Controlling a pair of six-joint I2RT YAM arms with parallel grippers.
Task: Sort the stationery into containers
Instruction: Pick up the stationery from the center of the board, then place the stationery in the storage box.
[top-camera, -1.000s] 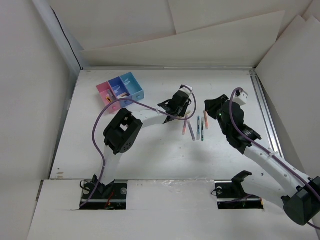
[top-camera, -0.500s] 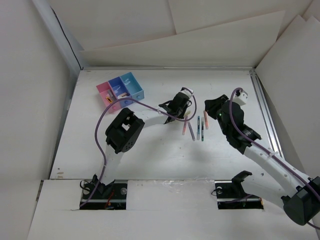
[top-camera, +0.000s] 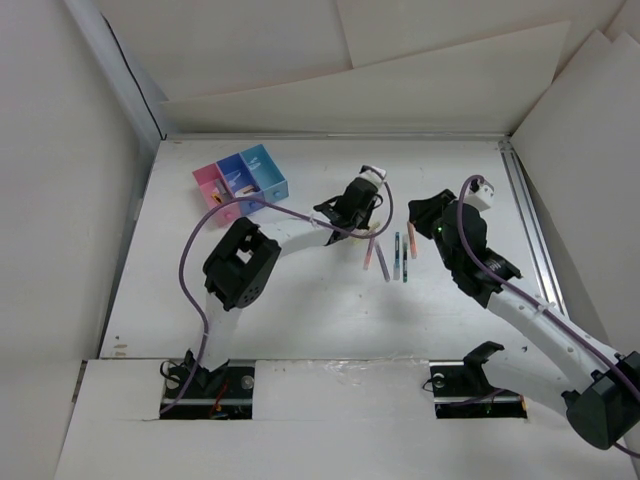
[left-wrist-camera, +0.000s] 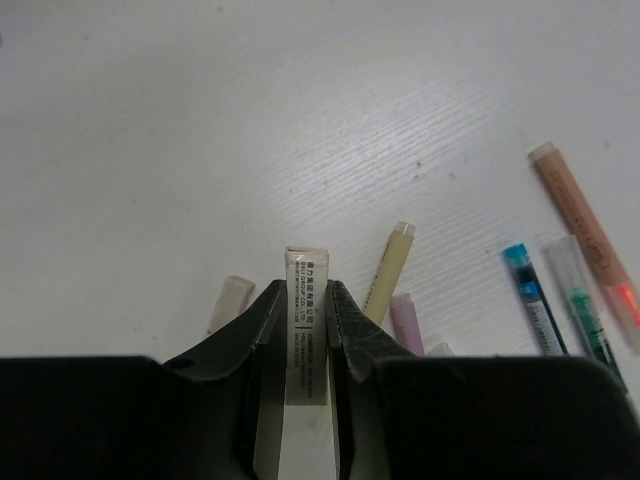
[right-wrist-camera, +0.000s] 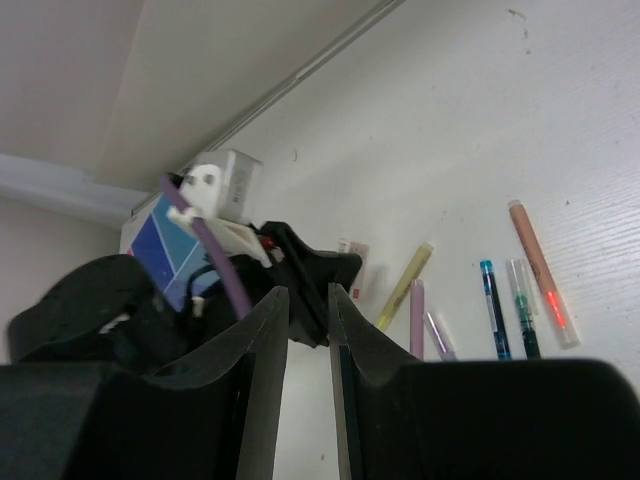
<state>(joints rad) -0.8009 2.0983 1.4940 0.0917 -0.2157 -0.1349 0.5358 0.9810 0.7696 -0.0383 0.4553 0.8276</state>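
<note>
The left gripper lifts the eraser left in the top view next, over to the dark blue container's empty far end, and releases it.
My left gripper is shut on a small tan eraser block with printed text, just above the table. Another tan block lies to its left. A yellow pen, a purple pen, a blue pen, a green pen and a pink pen lie to its right. From above, the left gripper is beside the pens. The containers, pink, dark blue and light blue, stand at the far left. My right gripper is open and empty, right of the pens.
The left arm's purple cable loops over the table's left half. A metal rail runs along the right edge. White walls close in the table at the back and on both sides.
The left gripper's jaws have closed onto the tan eraser block. The left arm's elbow has shifted slightly. The right arm has not moved.
</note>
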